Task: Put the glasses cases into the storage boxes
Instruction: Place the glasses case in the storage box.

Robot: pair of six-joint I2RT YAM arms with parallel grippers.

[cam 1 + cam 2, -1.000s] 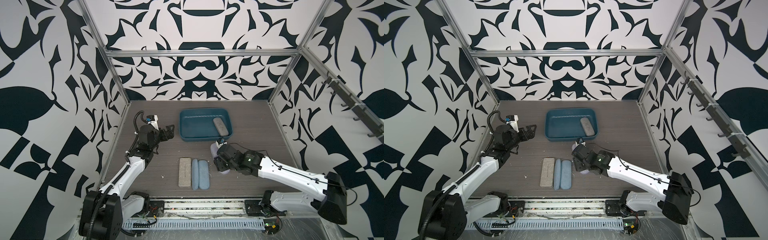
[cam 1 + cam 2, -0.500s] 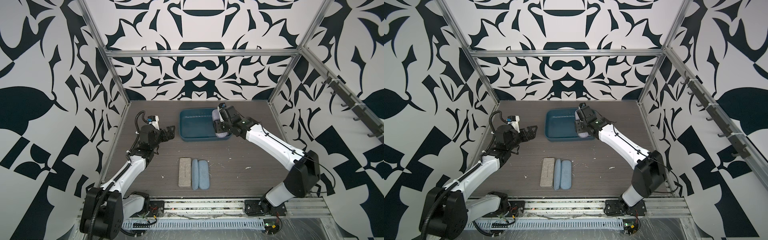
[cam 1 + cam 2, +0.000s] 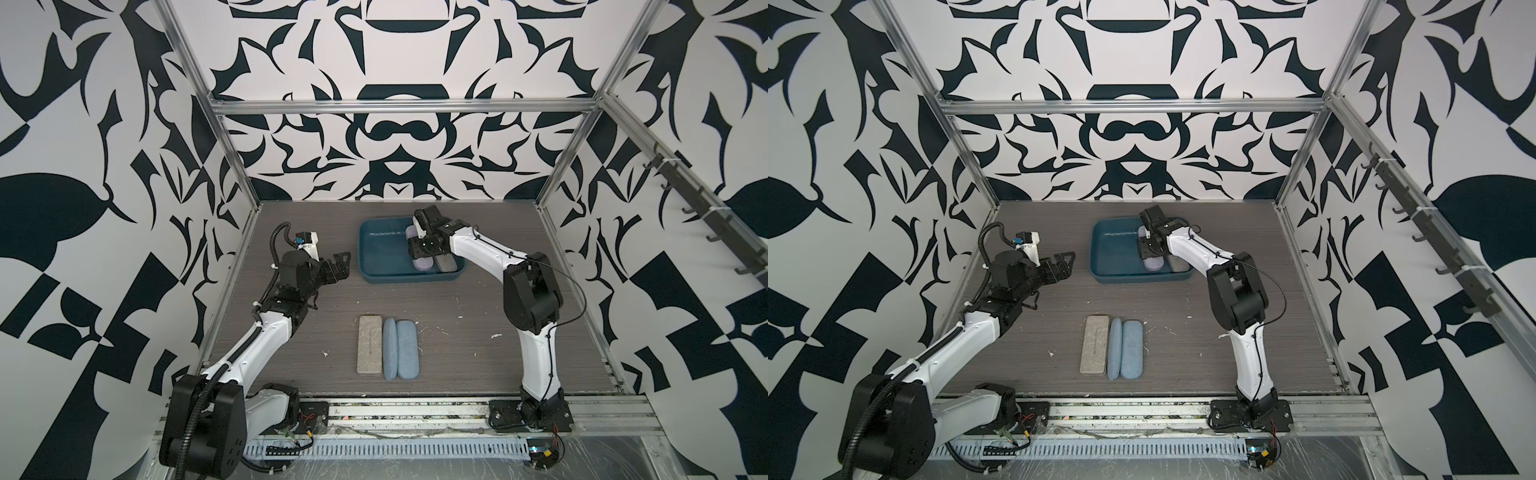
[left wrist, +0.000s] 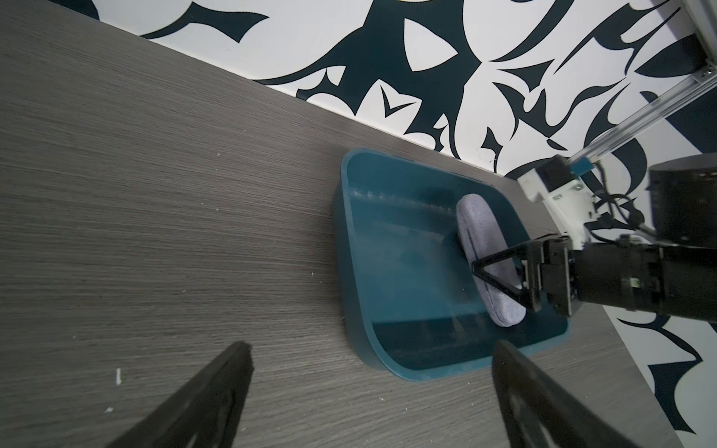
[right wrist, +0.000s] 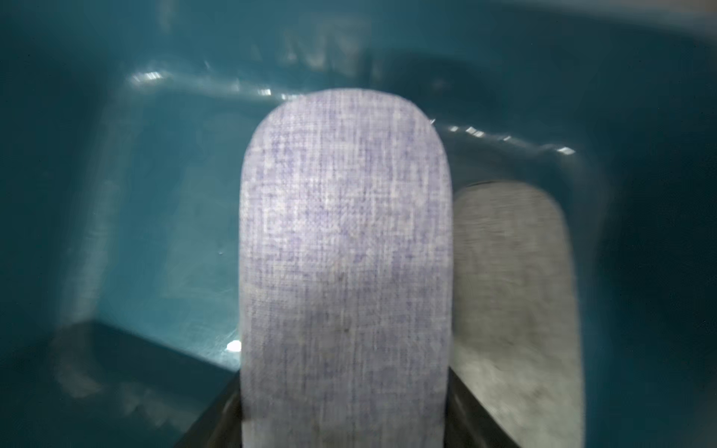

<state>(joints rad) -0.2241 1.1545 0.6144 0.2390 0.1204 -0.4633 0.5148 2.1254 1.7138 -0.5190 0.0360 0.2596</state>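
My right gripper lowers the lilac glasses case (image 3: 424, 264) right beside the grey-brown case and releases it next, since the box's bottom beside the grey-brown case lies bare below.
The dark teal storage box (image 3: 374, 253) (image 3: 1113, 253) (image 4: 361, 271) (image 5: 116, 194) stands at the back middle of the table. My right gripper (image 3: 422, 245) (image 3: 1150, 245) (image 5: 345, 407) reaches into it, shut on the lilac glasses case (image 3: 424, 264) (image 3: 1152, 264) (image 4: 481, 229) (image 5: 345, 232). That case is low inside the box, alongside the grey-brown case (image 3: 446, 262) (image 3: 1177, 264) (image 5: 512, 291) lying by the right wall. A beige case (image 3: 369, 351) (image 3: 1095, 345) and two light blue cases (image 3: 390, 349) (image 3: 406, 349) lie side by side on the table front. My left gripper (image 3: 340, 266) (image 3: 1065, 262) (image 4: 371, 345) hovers open and empty, left of the box.
The grey wood-grain table (image 3: 457, 340) carries small white specks. Patterned walls and aluminium frame posts (image 3: 232, 166) close in the sides and back. A rail with hooks (image 3: 706, 216) runs along the right wall. The left half of the box floor is bare.
My right arm has swung from the middle of the table back to the box with the lilac case and lowered it in beside the grey-brown case. The left arm has stayed put.
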